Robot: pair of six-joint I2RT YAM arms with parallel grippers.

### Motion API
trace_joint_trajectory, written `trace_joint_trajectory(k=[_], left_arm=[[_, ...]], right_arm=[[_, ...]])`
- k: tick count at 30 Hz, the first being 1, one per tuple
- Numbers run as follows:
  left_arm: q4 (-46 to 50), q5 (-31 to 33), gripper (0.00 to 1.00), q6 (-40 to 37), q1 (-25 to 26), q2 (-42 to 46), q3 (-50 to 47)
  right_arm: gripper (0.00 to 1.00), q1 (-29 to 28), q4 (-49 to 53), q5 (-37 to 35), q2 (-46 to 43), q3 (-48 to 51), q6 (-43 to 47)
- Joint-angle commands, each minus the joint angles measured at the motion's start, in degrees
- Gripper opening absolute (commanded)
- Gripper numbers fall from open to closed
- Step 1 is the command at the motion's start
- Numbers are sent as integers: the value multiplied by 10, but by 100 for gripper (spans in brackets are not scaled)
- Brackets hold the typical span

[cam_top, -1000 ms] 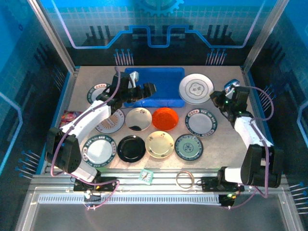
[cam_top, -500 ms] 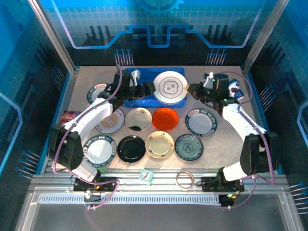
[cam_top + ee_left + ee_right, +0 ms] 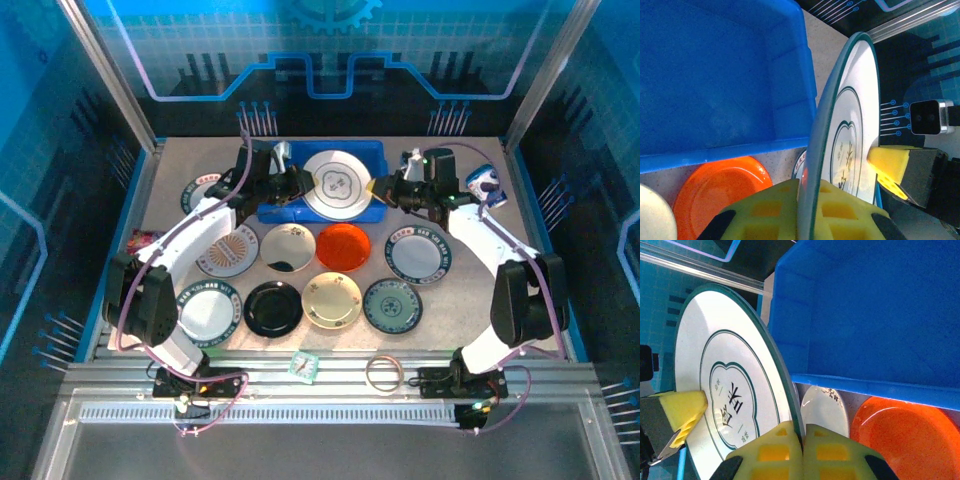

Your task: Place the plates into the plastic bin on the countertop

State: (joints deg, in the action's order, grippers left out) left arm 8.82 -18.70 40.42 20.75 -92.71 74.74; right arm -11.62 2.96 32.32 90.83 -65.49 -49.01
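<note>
The blue bin's open, empty bottom is farther outward than the left gripper, so the gripper will next move the tilted white plate outward and down between the blue bin's sides and let go of the plate's rim.
A white plate [image 3: 338, 183] with a dark rim and a green emblem hangs tilted over the blue plastic bin [image 3: 276, 212]. My left gripper [image 3: 304, 184] is shut on its left rim and my right gripper [image 3: 379, 189] is shut on its right rim. The left wrist view has the plate [image 3: 852, 115] edge-on between my yellow fingers [image 3: 775, 210], beside the bin [image 3: 715, 75]. From the right wrist the plate [image 3: 725, 380] is pinched in my gripper [image 3: 803, 440], next to the bin [image 3: 880, 315]. Several more plates lie on the countertop [image 3: 470, 290], among them an orange one [image 3: 343, 246], a black one [image 3: 273, 308] and a cream one [image 3: 332, 299].
A tape ring [image 3: 385, 373] and a small teal object [image 3: 305, 366] lie on the near rail. A pink packet [image 3: 145, 240] sits at the left edge. A small blue and white object [image 3: 483, 182] rests behind my right arm. Blue rails edge the counter.
My right arm has swung the plate from the back right of the counter leftward over the bin. My left gripper has shut on the plate's opposite rim.
</note>
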Motion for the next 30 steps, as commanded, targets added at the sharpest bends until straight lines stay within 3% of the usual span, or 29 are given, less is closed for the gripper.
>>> trace_joint_trajectory(k=[1,3,5,9,18,30], left_arm=[[10,11,0,-19,-2,-7,7],[14,15,0,-23,-7,-11,16],[17,30,0,-28,-14,-18,32],[49,59,0,-45,-24,-64,101],[90,42,0,-60,-31,-208,253],[71,5,0,-16,-34,-335,335]], right_arm=[[14,-1,-2,0,14,-28,7],[38,7,5,-11,16,-31,11],[49,18,13,-27,14,-30,11],[50,37,17,-56,1,-17,15],[49,46,43,-92,-3,-17,49],[47,36,42,-103,-12,-4,56]])
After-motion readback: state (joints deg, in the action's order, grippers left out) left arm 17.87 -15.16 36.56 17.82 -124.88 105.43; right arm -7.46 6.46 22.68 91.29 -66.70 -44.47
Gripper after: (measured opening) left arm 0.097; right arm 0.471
